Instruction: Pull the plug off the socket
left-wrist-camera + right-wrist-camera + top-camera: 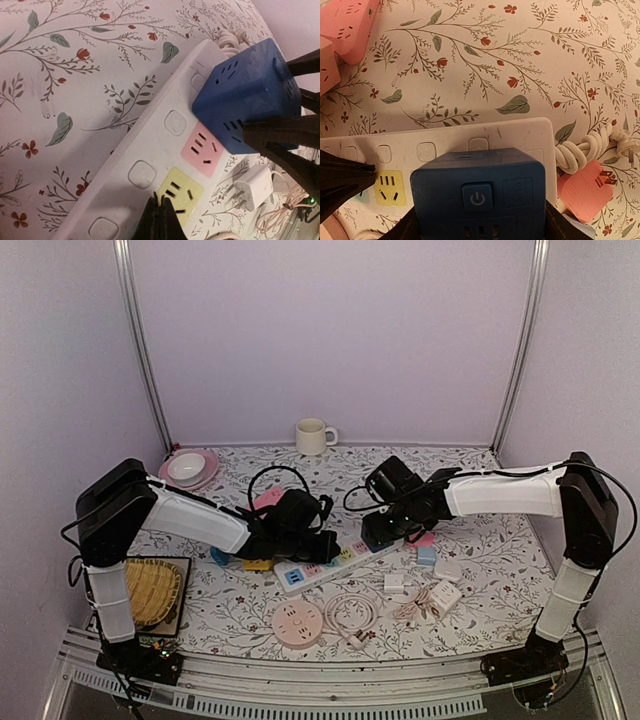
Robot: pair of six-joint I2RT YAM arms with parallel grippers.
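Observation:
The blue cube is still on the power strip (318, 568). My right gripper will next lift, move past the salmon plug and go down to let go of the cube on the bare tabletop.
A white power strip (318, 568) with coloured sockets lies mid-table. The plug, a blue cube adapter (247, 95) with a power button (477, 196), sits on the strip's (445, 140) end socket beside the pink socket (202, 150). My right gripper (479, 222) is shut on the blue cube, one dark finger (285, 135) pressed on each side. My left gripper (161, 202) is shut, its tips pressing down on the strip (145, 150) at the edge of the yellow socket (182, 192). In the top view both grippers are over the strip, and the cube is partly visible under the right one.
Pink cube sockets (345, 25) lie beyond the strip. Its knotted white cord (580, 150) and a salmon plug (585, 187) sit at the end. A white charger (252, 187), a round pink socket (297, 625), coiled cable (350, 612), a mug (313, 436), a pink plate (205, 475) and a basket (150, 590) surround it.

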